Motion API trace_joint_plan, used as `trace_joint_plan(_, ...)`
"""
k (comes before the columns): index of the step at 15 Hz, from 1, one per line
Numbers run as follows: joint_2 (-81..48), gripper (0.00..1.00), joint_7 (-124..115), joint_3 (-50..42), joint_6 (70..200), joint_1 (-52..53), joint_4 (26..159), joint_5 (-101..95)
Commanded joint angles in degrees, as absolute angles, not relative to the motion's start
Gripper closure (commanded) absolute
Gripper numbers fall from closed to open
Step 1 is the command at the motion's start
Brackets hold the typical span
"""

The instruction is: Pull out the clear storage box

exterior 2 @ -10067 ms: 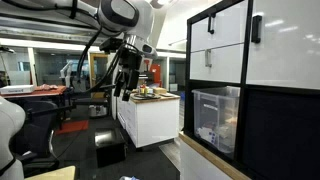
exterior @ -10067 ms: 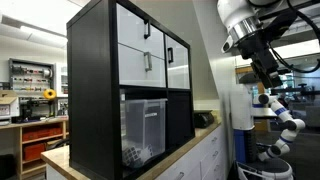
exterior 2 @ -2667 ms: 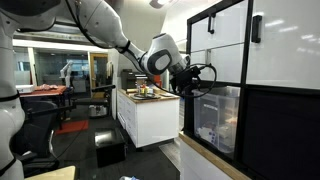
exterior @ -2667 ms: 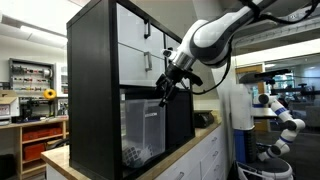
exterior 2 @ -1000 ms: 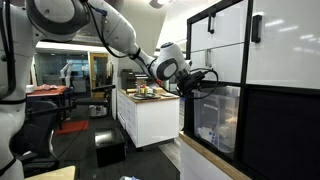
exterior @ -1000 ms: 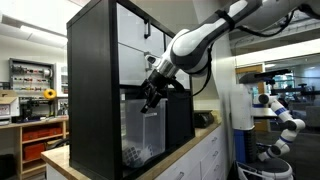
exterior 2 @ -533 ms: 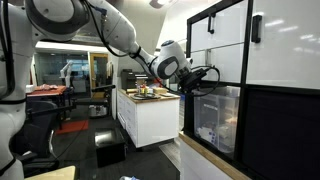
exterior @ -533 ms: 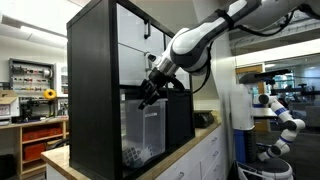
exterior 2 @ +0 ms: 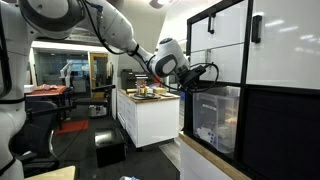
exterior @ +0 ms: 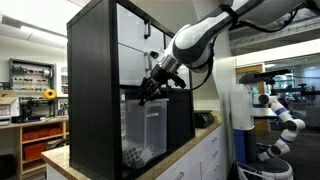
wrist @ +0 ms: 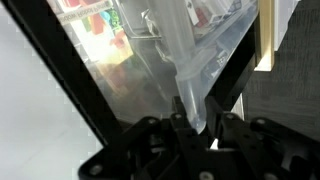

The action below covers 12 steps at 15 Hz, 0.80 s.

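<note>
I will next pull the box (exterior 2: 217, 115) by its rim back to the open space before the shelf, back of my gripper, and let go, because the box is still inside.
The clear storage box (exterior: 143, 130) (exterior 2: 217, 115) is a frosted see-through bin sitting in a lower compartment of the black shelf unit (exterior: 92, 100), below the white drawers (exterior: 140, 50). Small objects show through its wall. My gripper (exterior: 147, 93) (exterior 2: 193, 85) is at the box's top front edge. In the wrist view the gripper (wrist: 197, 118) is shut on the box's translucent rim (wrist: 180, 60), with one dark finger on each side of the plastic wall.
White drawers with black handles (exterior 2: 215, 30) fill the upper compartments. The shelf stands on a wooden countertop (exterior: 205, 128). A white cabinet (exterior 2: 150, 118) with small items is behind my arm, and another robot arm (exterior: 280, 110) stands further off.
My gripper went from open to shut on the box's rim over the last second. The arm shifted only slightly at the box's top edge.
</note>
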<state>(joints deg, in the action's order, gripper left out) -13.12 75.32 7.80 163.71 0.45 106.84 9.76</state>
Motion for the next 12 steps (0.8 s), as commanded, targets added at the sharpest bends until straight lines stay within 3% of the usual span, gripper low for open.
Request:
trace_joint_plan(1,-7.23,0.94,79.58,9.44,163.40,-1.64,113.17,14.35)
trace_joint_plan(12,8.32,0.94,89.72,8.14,160.25,-0.79,129.08,26.30)
